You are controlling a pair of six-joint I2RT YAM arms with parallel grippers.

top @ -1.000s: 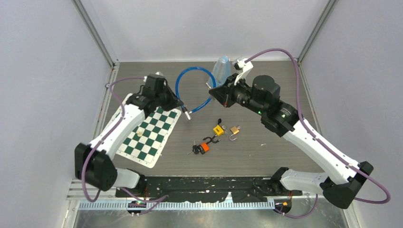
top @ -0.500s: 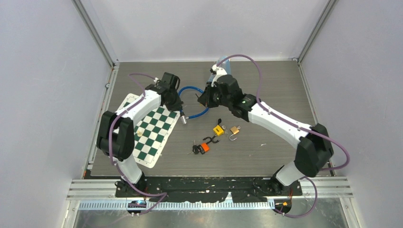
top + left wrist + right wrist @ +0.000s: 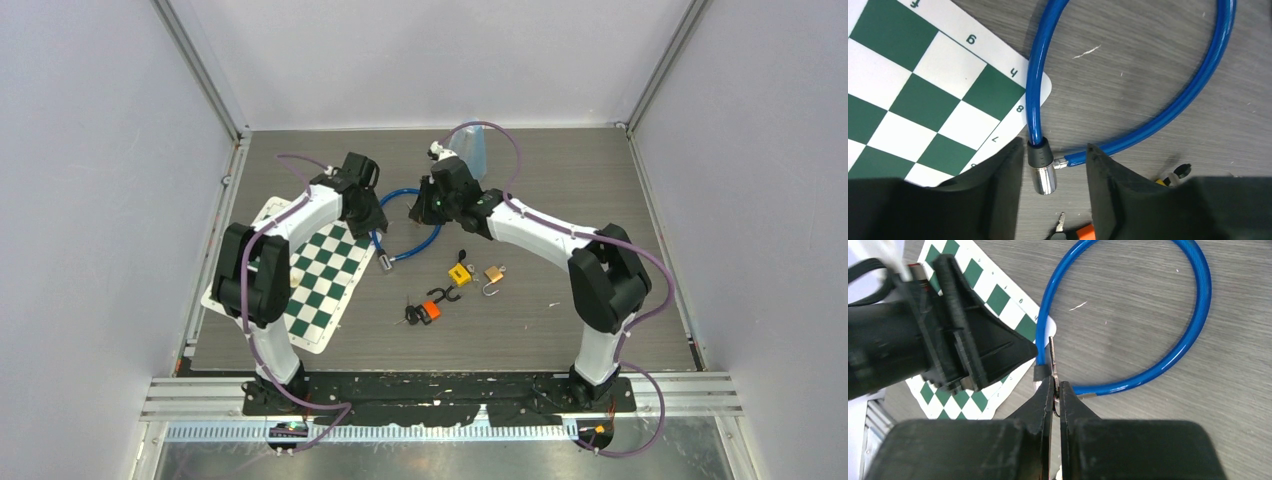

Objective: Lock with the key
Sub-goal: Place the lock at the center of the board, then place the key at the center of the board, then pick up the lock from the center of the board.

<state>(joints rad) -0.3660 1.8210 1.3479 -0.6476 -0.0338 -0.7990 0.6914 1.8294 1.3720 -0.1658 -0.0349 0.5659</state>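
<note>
I will next lower my right gripper to the bare tabletop inside the blue loop (image 3: 404,232) (image 3: 1113,335) and let go of the key, because that clear patch is below my gripper.
A blue cable lock (image 3: 412,214) lies looped on the table, its chrome head (image 3: 383,260) by the chessboard mat's corner. In the left wrist view the head (image 3: 1043,171) shows between my open left gripper's (image 3: 1054,167) fingers, which hover above it. My right gripper (image 3: 1055,390) is shut on a small metal key (image 3: 1052,356). The key's blade sticks out toward the lock's black collar (image 3: 1040,373). In the top view the left gripper (image 3: 368,208) and right gripper (image 3: 427,205) face each other across the loop.
A green and white chessboard mat (image 3: 310,285) lies at the left. A yellow padlock (image 3: 459,273), a brass padlock (image 3: 494,273) and an orange-tagged bunch of keys (image 3: 428,310) lie in the middle. A pale blue bottle (image 3: 472,148) stands at the back.
Both arms have swung in and down over the cable lock. The right gripper moved left with the key. The cable loop has been lowered onto the table, its head now lower left.
</note>
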